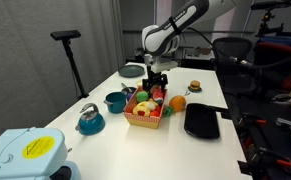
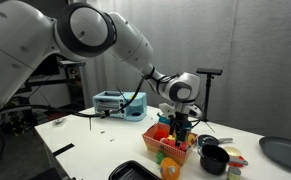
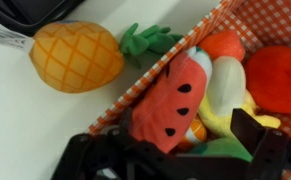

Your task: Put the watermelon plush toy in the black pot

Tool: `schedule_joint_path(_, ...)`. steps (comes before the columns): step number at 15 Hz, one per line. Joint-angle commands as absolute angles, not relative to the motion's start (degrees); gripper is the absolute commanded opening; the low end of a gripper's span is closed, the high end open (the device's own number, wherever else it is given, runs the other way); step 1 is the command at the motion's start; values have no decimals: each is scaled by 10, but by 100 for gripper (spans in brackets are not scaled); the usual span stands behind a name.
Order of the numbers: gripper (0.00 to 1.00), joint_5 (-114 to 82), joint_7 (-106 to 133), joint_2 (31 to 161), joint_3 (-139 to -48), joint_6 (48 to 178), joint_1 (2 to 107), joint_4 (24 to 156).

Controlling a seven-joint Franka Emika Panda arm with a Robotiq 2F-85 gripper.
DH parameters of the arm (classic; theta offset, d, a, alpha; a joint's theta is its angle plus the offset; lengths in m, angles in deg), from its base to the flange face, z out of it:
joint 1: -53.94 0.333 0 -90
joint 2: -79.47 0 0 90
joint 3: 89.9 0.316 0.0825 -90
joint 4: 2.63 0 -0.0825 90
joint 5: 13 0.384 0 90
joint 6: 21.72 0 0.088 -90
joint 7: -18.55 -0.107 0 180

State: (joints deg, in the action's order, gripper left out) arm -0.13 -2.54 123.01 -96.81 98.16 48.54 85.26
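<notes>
My gripper needs to go a little lower into the basket next and only then close onto the watermelon plush toy, because the open fingers are not yet deep enough around it.
The watermelon plush toy, red with black seeds, lies tilted in the orange checked basket among other plush toys. My gripper is open, low over the basket, with a finger on each side of the toy's lower end. In both exterior views the gripper hangs just above the basket. The black pot, low and round, stands right beside the basket.
A pineapple toy lies on the table beside the basket. A teal pot, a teal kettle, a flat black tray and a burger toy stand around it.
</notes>
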Motion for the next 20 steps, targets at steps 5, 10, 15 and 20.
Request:
schedule_joint_path(5, 100, -2, -32, 1280, -965, 988, 481, 799)
schedule_joint_path(10, 94, -3, -32, 1291, -966, 984, 481, 786)
schedule_joint_path(15, 42, -2, -34, 1294, -966, 983, 480, 780)
schedule_joint_path(20, 6, 4, -34, 1296, -964, 994, 478, 778)
